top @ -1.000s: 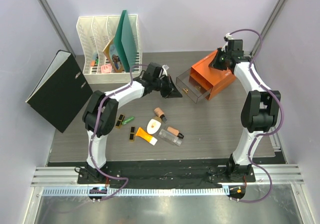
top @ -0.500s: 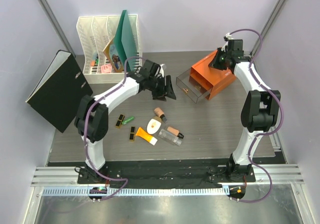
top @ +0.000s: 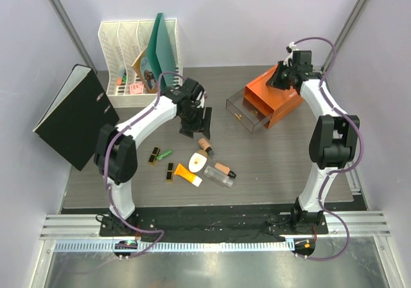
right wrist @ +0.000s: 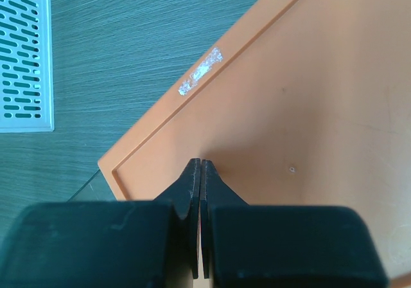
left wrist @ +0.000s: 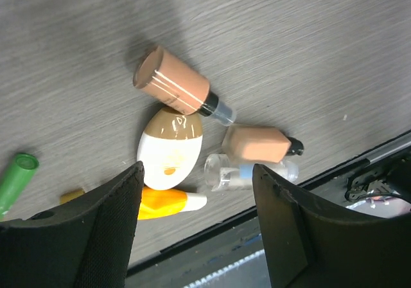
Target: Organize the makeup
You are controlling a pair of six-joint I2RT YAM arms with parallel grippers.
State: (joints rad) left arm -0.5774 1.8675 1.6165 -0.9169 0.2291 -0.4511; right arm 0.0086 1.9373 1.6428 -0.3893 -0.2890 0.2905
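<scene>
I next need to move my left gripper to the peach clear-capped bottle at the far edge of the group and lower it astride its body [top: 205, 144] [left wrist: 172, 81].
The makeup lies in a loose group on the table. It holds a peach black-capped bottle [top: 205, 146] [left wrist: 173, 85], a white oval compact [top: 197, 162] [left wrist: 170, 150], an orange white-capped tube [top: 187, 174] [left wrist: 164, 203], a second peach bottle [top: 223, 170] [left wrist: 257, 142], a clear bottle [top: 219, 180] [left wrist: 247, 172], a green tube [top: 166, 153] [left wrist: 16, 175] and two black-gold lipsticks [top: 154, 155] [top: 169, 171]. My left gripper [top: 198, 128] [left wrist: 198, 169] hangs open above the group's far side, holding nothing. My right gripper [top: 282, 76] [right wrist: 201, 161] is shut, its tips over the orange drawer box top [right wrist: 308, 95].
The orange drawer box [top: 276, 95] stands at the back right with its clear drawer [top: 245, 111] pulled out toward the middle. A white file rack [top: 138, 56] [right wrist: 22, 56] with a green folder [top: 164, 50] stands at the back left. A black binder [top: 74, 116] leans at the left.
My left gripper has opened and swung from beside the clear drawer back toward the makeup, now pointing down. The right arm has not moved.
</scene>
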